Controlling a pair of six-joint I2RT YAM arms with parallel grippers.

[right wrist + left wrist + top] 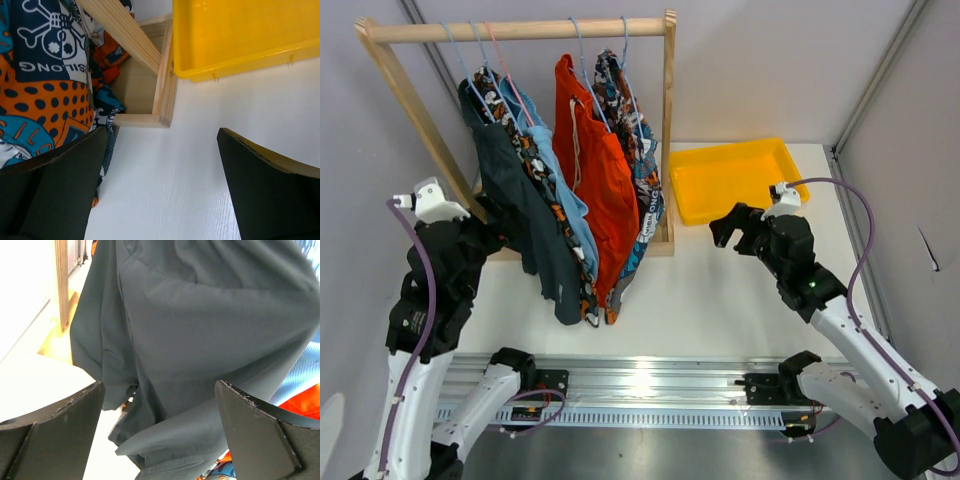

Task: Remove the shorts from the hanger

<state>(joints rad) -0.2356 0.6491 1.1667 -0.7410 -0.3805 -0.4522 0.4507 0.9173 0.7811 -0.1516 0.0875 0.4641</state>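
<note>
My left gripper should next rise past the navy pair's waist toward the wooden bar, onto the blue hanger's neck, bare above the fabric.
Five pairs of shorts hang on wire hangers [578, 48] from a wooden rack [520, 30]: dark navy [523, 215], camouflage [542, 170], light blue [566, 205], plain orange [595, 170] and a blue-orange-white print [642, 185]. My left gripper [498, 222] is open at the navy pair's left edge. In the left wrist view, navy fabric [200, 330] fills the space ahead of the open left gripper [160, 386]. My right gripper [730, 228] is open and empty over the table, right of the rack. The right wrist view shows the print pair [45, 85] left of this gripper [162, 132].
A yellow tray [732, 180] lies on the white table right of the rack and also shows in the right wrist view [240, 30]. The rack's wooden base corner [162, 100] lies just ahead of my right gripper. Grey walls stand behind and at both sides.
</note>
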